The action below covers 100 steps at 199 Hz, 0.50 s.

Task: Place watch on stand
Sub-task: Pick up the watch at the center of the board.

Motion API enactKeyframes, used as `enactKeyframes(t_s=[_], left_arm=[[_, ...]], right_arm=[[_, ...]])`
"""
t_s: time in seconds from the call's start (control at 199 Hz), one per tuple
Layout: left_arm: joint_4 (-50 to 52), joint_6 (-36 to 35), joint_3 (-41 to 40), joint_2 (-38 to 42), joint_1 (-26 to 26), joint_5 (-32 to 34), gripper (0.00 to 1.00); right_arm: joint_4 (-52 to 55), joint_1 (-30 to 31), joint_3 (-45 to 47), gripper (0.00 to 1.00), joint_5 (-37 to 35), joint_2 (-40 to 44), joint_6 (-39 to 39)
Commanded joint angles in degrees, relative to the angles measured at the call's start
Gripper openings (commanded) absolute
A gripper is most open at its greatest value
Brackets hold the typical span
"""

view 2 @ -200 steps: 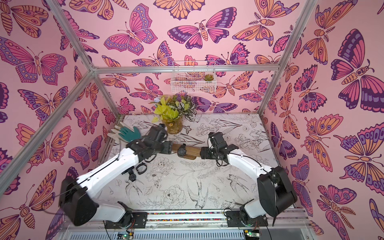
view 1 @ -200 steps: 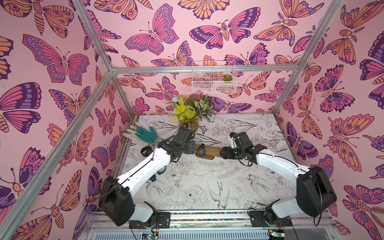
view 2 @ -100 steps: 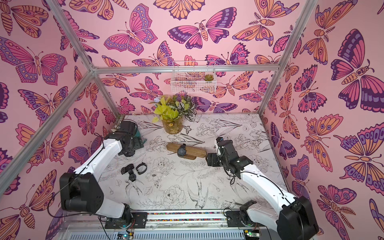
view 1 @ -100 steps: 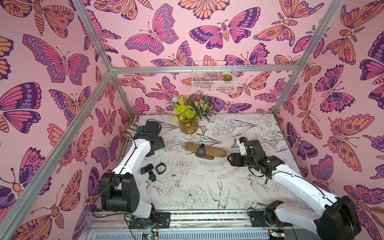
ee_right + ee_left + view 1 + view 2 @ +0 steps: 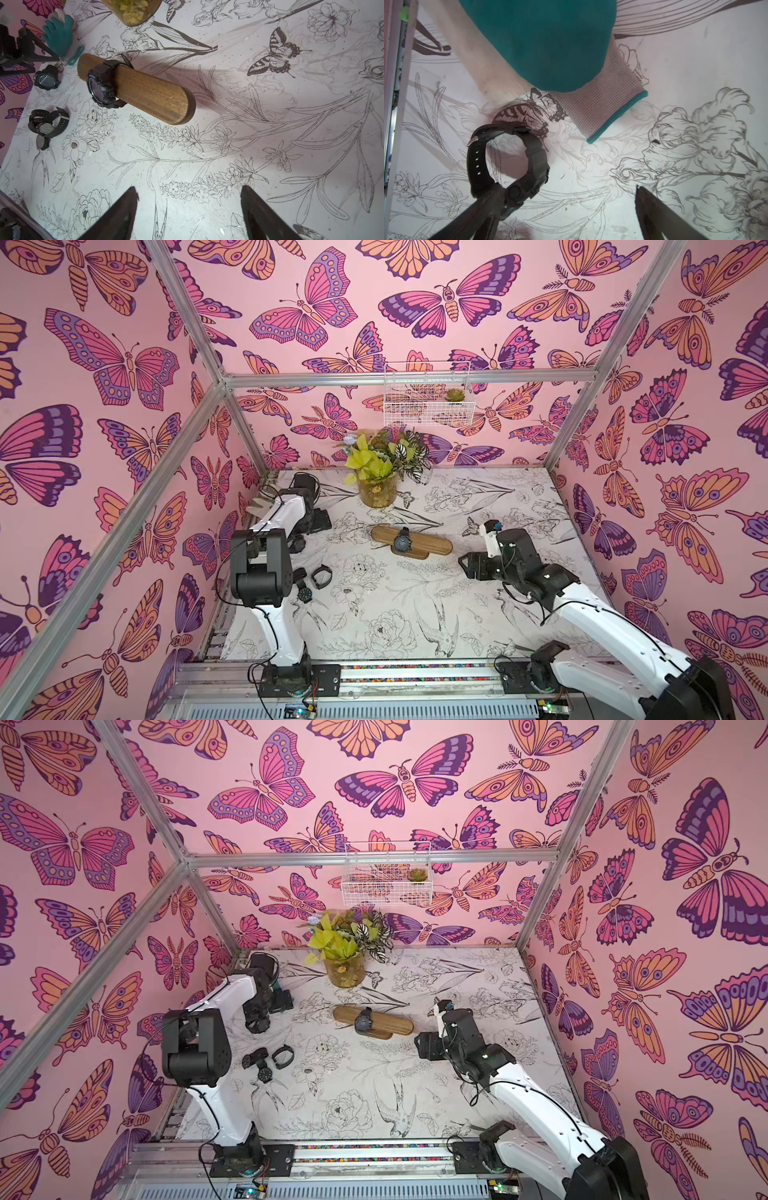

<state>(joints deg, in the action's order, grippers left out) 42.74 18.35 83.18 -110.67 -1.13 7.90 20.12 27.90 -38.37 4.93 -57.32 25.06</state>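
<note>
The second black watch is outside the gap, below and back of my left gripper, so my left gripper will move back and down onto the watch's glove-facing side next.
The brown wooden stand lies mid-table, and a black watch is strapped around it near its left end. My right gripper is open over bare table, off the stand's right end, with nothing between its fingers. At the back left, my left gripper is wide open. A second black watch lies on the table against the tip of one of its fingers, outside the gap.
A teal and grey glove lies by the left gripper in the back-left corner. Further black watches are heaped at the left. A flower jar stands at the back and a wire basket hangs above.
Both grippers were at the stand with the watch a second ago. They have let go and drawn back, the left to the back-left corner, the right toward the front right. The watch stays on the stand.
</note>
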Motion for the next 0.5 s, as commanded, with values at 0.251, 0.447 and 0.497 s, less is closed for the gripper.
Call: enactKeyframes(t_s=[0.251,0.447,0.497], left_arm=[[5.28,-0.47,2.43,-4.13,-0.40,2.64,0.98],[8.98,2.44,2.73,-4.50,-0.42,5.93,0.76],[9.84,2.89,2.95,-4.85,-0.39,6.23,0.72]], right_arm=[[-0.31,0.35,0.75,0.80,-0.63,0.99,-0.27],[-0.31,0.30,0.75,0.80,-0.62,1.06,-0.27],[-0.37,0.34,0.70,0.80,-0.63,0.98,-0.27]])
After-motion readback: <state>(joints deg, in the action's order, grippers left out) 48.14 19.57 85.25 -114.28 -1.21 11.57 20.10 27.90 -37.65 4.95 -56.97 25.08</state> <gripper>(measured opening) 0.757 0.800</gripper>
